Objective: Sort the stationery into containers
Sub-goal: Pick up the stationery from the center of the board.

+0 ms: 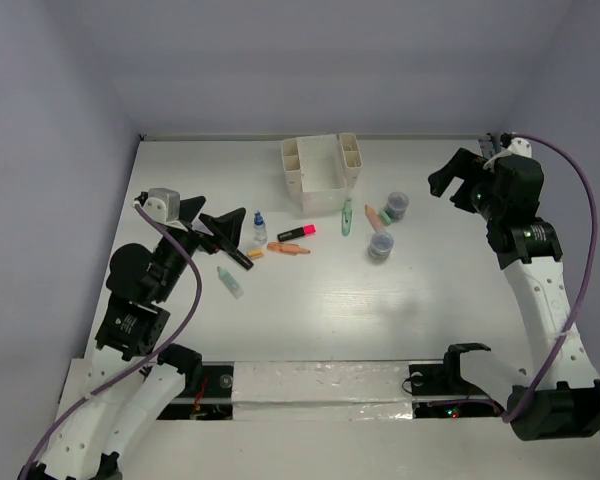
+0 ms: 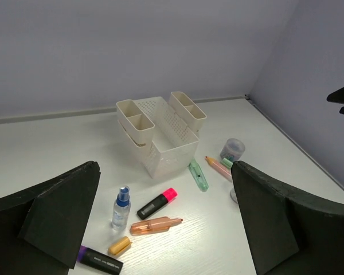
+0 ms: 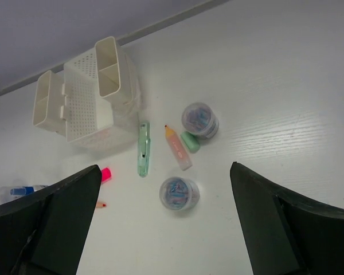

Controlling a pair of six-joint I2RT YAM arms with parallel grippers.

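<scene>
The right gripper's open fingers come down to the left in the top view around the far round tub next.
The white organizer stands at the back middle, its compartments empty as far as I see. Beside it lie a mint marker, a peach marker and two round tubs. Left of them lie a pink-black marker, an orange marker, a blue-capped bottle and a black marker. My left gripper is open and empty above the bottle's left side. My right gripper is open and empty, raised right of the tubs. The left wrist view shows the orange marker between my open fingers.
A small orange cap lies by the black marker, and a pale green marker lies nearer the left arm. A mint cap sits next to the peach marker. Walls close the table at the back and both sides.
</scene>
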